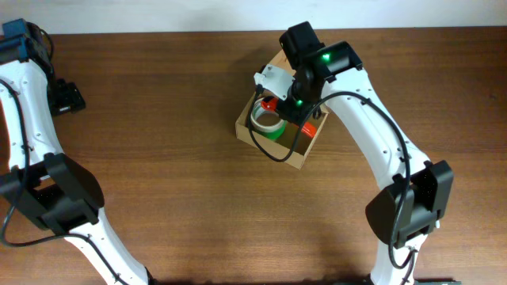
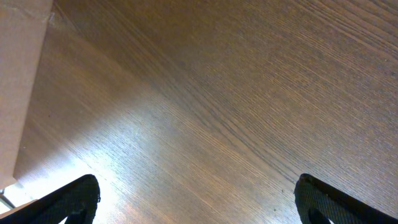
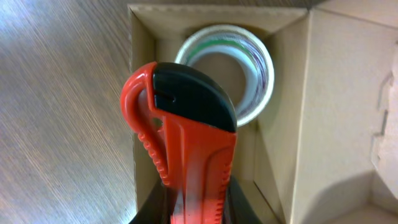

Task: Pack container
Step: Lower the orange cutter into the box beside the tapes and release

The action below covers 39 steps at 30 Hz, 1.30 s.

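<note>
The utility knife should go down and back to the container's near side beside the tape [image 3: 252, 59] with my right gripper, and my right gripper should then let it go there.
The tan cardboard container [image 1: 295, 154] sits open on the table, also in the right wrist view [image 3: 292, 124]. Inside it lies a roll of clear tape [image 3: 252, 59] with a green core [image 1: 268, 121]. My right gripper [image 3: 196, 208] is shut on a red and black utility knife [image 3: 186, 124] and holds it over the box's opening [image 1: 295, 107]. My left gripper [image 2: 198, 202] is open and empty over bare wood at the far left of the table [image 1: 67, 96].
The box's flap lid [image 3: 348, 93] stands open to the right in the right wrist view. A pale wall or edge [image 2: 22, 74] shows at the left of the left wrist view. The wooden table [image 1: 158, 158] spreads around the box.
</note>
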{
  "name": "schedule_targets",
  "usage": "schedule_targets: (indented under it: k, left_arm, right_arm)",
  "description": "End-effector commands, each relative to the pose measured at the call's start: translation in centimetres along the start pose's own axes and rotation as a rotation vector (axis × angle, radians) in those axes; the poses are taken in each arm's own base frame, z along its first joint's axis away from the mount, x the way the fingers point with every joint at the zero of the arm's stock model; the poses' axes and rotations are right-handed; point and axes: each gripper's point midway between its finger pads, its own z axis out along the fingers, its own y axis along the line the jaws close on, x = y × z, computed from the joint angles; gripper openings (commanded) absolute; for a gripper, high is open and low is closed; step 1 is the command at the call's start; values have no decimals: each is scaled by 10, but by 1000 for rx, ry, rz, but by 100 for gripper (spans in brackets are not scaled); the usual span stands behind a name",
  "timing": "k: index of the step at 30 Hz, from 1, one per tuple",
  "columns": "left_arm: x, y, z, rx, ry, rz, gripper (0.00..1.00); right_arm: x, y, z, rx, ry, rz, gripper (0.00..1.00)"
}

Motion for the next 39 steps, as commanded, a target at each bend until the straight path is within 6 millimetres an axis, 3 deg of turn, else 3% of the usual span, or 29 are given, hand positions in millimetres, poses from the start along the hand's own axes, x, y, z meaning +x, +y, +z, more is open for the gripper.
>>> schedule_targets:
  k: [1,16,27,39]
  left_arm:
    - [1,2,4,-9,11,9,100]
    - [1,2,4,-8,11,9,100]
    - [1,2,4,-8,11,9,100]
    - [1,2,4,-8,11,9,100]
  right_arm:
    - [-9,7,11,-53,-27,-22,4]
    - [-4,17,56,-137,43,-20,4]
    - [-1,39,75,-194,102,-47,4]
    - [8,42,85,-221,142,-36,4]
